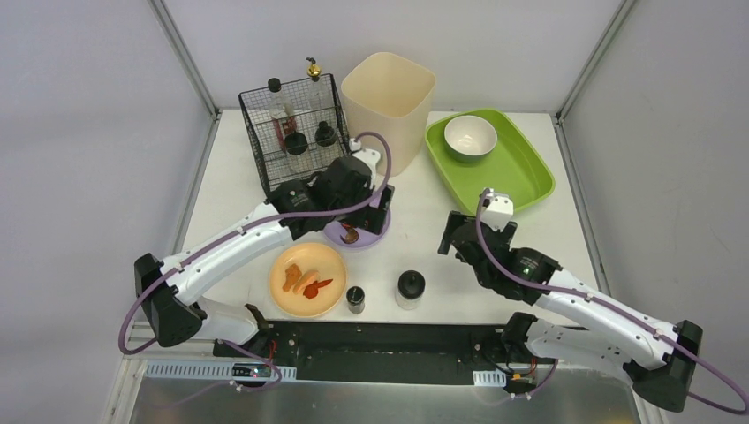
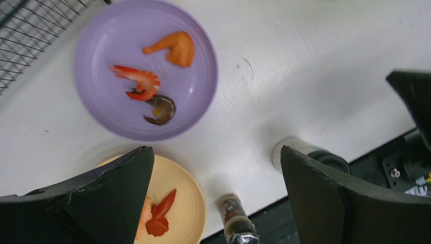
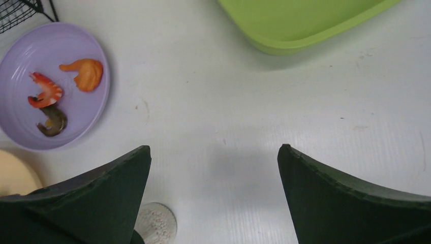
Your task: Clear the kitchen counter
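Note:
My left gripper should next move back and to the right in the top view, then go down around the white jar's black lid (image 1: 412, 283) (image 2: 333, 160), because the bare counter leaves room beside it.
The white kitchen counter (image 1: 424, 199) holds a purple plate (image 1: 378, 231) with a drumstick, a shrimp and a dark scrap, and a peach plate (image 1: 331, 261) with orange and red food. Near its front edge stand a small spice jar (image 1: 356, 299) and a white jar with a black lid (image 1: 410, 289). My left gripper (image 1: 373, 208) hangs open above the purple plate (image 2: 101, 61), holding nothing. My right gripper (image 1: 455, 238) is open over bare counter, right of the purple plate (image 3: 20, 66) and just behind the white jar (image 3: 156, 223).
A wire basket (image 1: 291, 132) of bottles stands at the back left, with a tall beige bin (image 1: 389, 97) beside it. At the back right a green tray (image 1: 530, 177) carries a white bowl (image 1: 469, 137). Metal frame posts rise at the far corners.

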